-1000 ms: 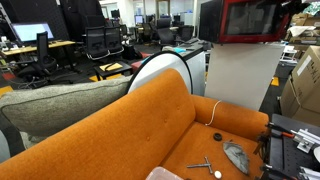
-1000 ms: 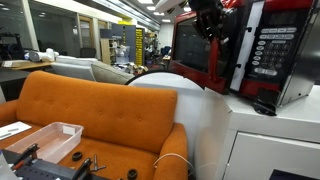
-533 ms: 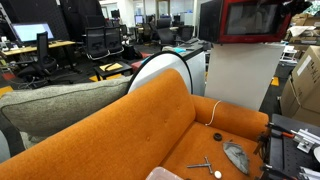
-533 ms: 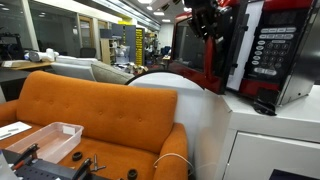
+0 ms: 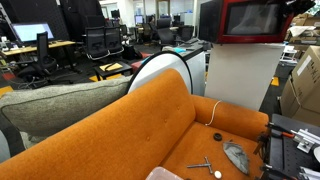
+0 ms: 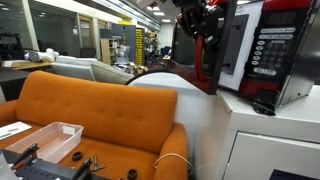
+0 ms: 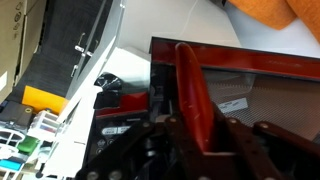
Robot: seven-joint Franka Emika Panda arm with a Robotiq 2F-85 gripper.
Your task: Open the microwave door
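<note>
The door is only partly open, so I will swing the red handle bar (image 7: 190, 80) with my gripper away from the control panel and toward the orange sofa next.
The red microwave (image 6: 268, 50) with black side casing (image 5: 210, 20) stands on a white cabinet. Its red-framed door with dark glass (image 5: 252, 20) stands swung partly out from the body, and its red edge (image 6: 207, 62) shows in front of the control panel. My gripper (image 6: 200, 22) is at the door's free edge near the top. It shows only at the picture's corner in an exterior view (image 5: 302, 6). In the wrist view my fingers (image 7: 195, 135) are shut around the door's red handle bar (image 7: 190, 80), with the mesh window (image 7: 275, 95) beside it.
The white cabinet (image 5: 240, 75) (image 6: 260, 140) stands next to an orange sofa (image 5: 150, 130) (image 6: 100, 110). A clear tray (image 6: 45, 138) and small tools lie in front. Cardboard boxes (image 5: 305, 85) stand beside the cabinet. Office chairs and desks (image 5: 100, 42) are behind.
The door has swung further away from the microwave body. My gripper moved with it, still shut on the handle.
</note>
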